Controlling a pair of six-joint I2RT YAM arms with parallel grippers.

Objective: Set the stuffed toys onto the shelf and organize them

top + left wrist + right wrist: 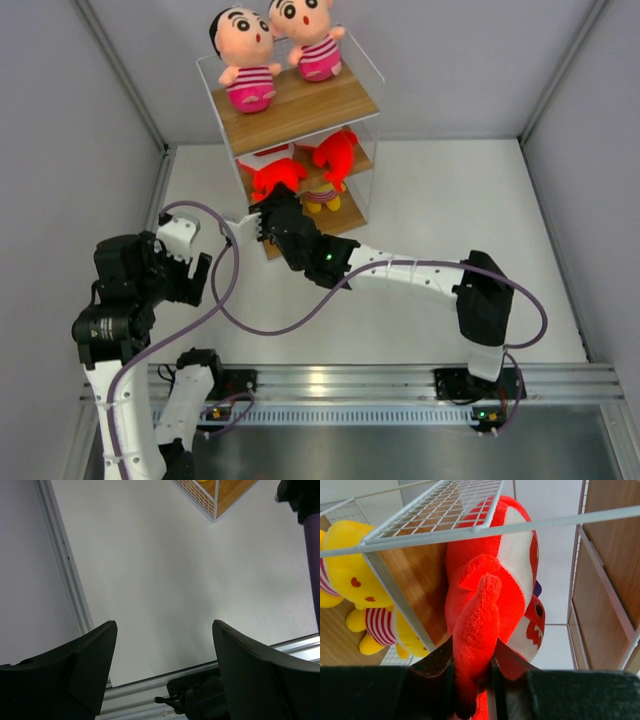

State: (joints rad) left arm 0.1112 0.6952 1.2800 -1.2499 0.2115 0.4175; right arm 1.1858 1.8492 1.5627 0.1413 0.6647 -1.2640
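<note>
The robot's right gripper should push a little farther outward onto the middle board next, because the held shark still sticks out past the board's front edge, and then it should release the tail.
The shelf [310,105] stands at the back of the table. Two boy dolls [245,60] [312,40] sit on its top board. On the middle board are two red sharks [278,178] [337,155], and a yellow doll [322,195] shows on the lowest tier. My right gripper [262,225] reaches into the shelf front, shut on the tail of the left shark [490,595] under the wire rack [520,527]. Two yellow dolls [350,575] [385,627] lie lower left in the right wrist view. My left gripper [165,645] hangs open and empty over the bare table.
Grey walls close the table in on the left, right and back. A purple cable [230,300] loops between the arms. The shelf's near corner [220,500] shows at the top of the left wrist view, and the metal base rail [400,380] runs along the near edge.
</note>
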